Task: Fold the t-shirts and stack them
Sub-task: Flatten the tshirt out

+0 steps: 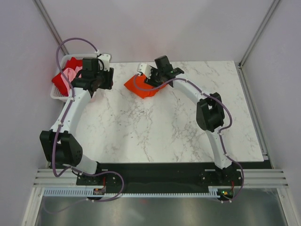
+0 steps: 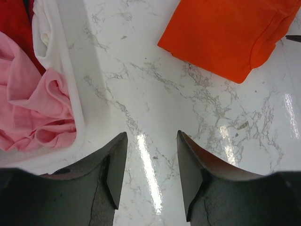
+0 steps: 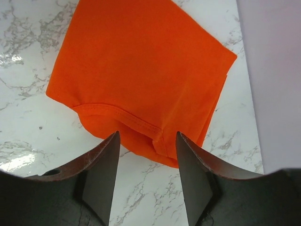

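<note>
My right gripper will next go down onto the stitched edge of the bright orange-red t-shirt (image 1: 140, 88) and close, as the hemmed corner is still below my open fingers.
A folded bright orange-red t-shirt (image 1: 140, 88) (image 2: 225, 35) (image 3: 141, 70) lies flat on the marble table near its far edge. My right gripper (image 3: 147, 139) (image 1: 151, 75) hovers over the shirt's hemmed corner, open, with nothing between its fingers. A crumpled pale pink t-shirt (image 2: 33, 108) (image 1: 69, 74) and a deeper red t-shirt (image 1: 60, 80) (image 2: 14, 23) sit in the white basket (image 1: 56, 96) (image 2: 70, 94) at the far left. My left gripper (image 2: 150, 139) (image 1: 94, 77) hangs open over bare table just right of the basket's rim.
The marble table (image 1: 164, 127) spreads between the arms and the near edge. Grey walls close in the back and sides, and the wall shows at the right of the right wrist view.
</note>
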### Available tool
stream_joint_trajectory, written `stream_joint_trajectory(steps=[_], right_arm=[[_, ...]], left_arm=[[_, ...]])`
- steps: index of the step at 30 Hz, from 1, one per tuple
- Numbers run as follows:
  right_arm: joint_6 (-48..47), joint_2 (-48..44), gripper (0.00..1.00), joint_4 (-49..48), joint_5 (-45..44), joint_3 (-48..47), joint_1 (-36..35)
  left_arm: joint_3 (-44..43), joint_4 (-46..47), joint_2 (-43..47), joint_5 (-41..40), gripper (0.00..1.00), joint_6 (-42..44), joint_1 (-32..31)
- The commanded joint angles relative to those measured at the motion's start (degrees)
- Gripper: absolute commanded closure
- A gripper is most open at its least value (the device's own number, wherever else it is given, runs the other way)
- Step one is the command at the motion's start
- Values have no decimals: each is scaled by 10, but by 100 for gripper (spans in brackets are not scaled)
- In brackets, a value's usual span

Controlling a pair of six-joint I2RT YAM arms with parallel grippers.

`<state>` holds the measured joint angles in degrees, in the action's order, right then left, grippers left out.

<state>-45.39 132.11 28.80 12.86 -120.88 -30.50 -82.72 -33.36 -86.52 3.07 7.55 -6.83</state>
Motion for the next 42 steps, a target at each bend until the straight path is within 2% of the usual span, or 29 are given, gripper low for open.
stream_joint_trajectory(steps=[1,15,18,23,30,32,33,35,36,42], right_arm=[[-30,25,41,19,-12,-20,5],[-22,96,46,-5,-72,-69,18],[-17,104,48,-10,-73,-70,18],[-8,104,56,-16,-69,-68,18],[20,89,58,-42,-44,-67,18],[21,89,69,-44,-45,-68,17],[21,88,80,-44,-45,-68,17],[23,88,90,-45,-43,-67,17],[25,86,98,-45,-40,-66,17],[61,36,100,-55,-24,-75,18]], left_arm=[[-3,10,12,-4,45,17,1],[-28,10,-18,4,45,10,1],[-29,9,-19,4,45,10,1],[-24,11,-16,3,44,11,1],[-24,11,-17,7,44,7,1],[-24,11,-19,8,44,6,0],[-25,12,-18,9,44,6,0],[-24,11,-18,9,44,5,1],[-24,13,-19,11,44,5,1],[-26,13,-15,8,44,7,0]])
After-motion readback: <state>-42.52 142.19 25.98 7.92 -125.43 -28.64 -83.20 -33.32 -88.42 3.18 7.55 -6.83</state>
